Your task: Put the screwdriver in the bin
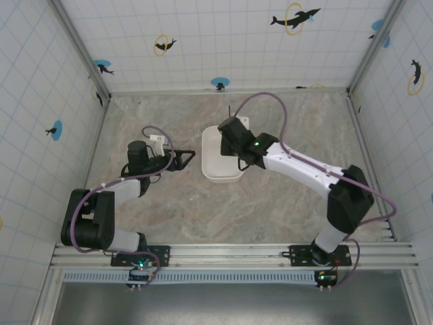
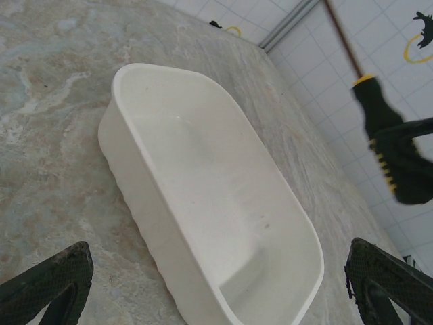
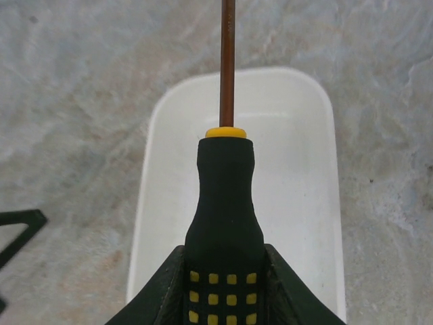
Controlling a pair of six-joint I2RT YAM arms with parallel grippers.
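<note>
My right gripper moves almost straight down next, onto the bottom of the bin to release the screwdriver [image 3: 225, 203].
The screwdriver [image 3: 225, 203] has a black handle with yellow squares, a yellow collar and a thin brown shaft. My right gripper [image 3: 225, 291] is shut on the handle, holding it above the white bin [image 3: 298, 169]. The shaft points toward the bin's far end and past it. In the top view the right gripper [image 1: 233, 133] hangs over the bin's [image 1: 218, 170] far part. My left gripper [image 1: 188, 160] rests open just left of the bin. In the left wrist view the bin's inside [image 2: 203, 196] lies bare, and the screwdriver [image 2: 380, 125] hangs at the upper right.
The bin stands mid-table on a marbled surface [image 1: 284, 203]. Tiled walls [image 1: 223, 40] enclose the back and both sides. A small white mount [image 1: 158, 141] sits on the left arm's wrist. A left fingertip [image 3: 17, 233] shows at the left edge of the right wrist view.
</note>
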